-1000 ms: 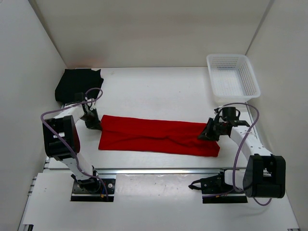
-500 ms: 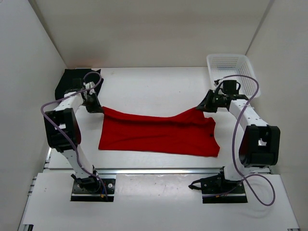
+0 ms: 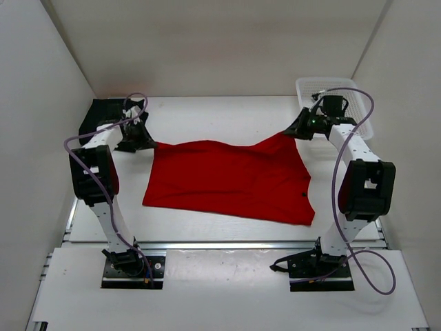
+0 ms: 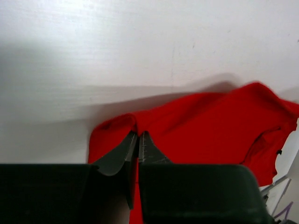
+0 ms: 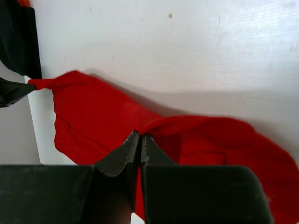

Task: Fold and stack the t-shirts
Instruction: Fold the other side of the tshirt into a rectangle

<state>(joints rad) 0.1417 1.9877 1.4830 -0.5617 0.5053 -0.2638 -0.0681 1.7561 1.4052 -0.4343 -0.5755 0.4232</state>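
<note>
I should next pull my left gripper back and down to let go of the lifted far corner on the red t-shirt's side edge [image 3: 150, 171], which is back of and below the gripper.
The red t-shirt [image 3: 231, 181] lies spread across the middle of the table. Its far edge is lifted at both corners. My left gripper [image 3: 147, 143] is shut on the far left corner, seen in the left wrist view [image 4: 138, 135] with red cloth [image 4: 205, 121] pinched at the tips. My right gripper [image 3: 290, 132] is shut on the far right corner, seen in the right wrist view [image 5: 140, 135] with red cloth [image 5: 93, 116] between the tips. The black t-shirt [image 3: 103, 118] lies folded at the back left, behind the left gripper. The orange t-shirt is not clearly in view.
The white mesh basket [image 3: 348, 89] stands at the back right, just behind the right arm's wrist. White walls enclose the table on the left, back and right. A metal rail [image 3: 227, 245] runs along the table's near edge.
Both grippers have moved toward the back of the table with the red shirt's edge in them. The shirt has opened from a narrow band into a wide spread.
</note>
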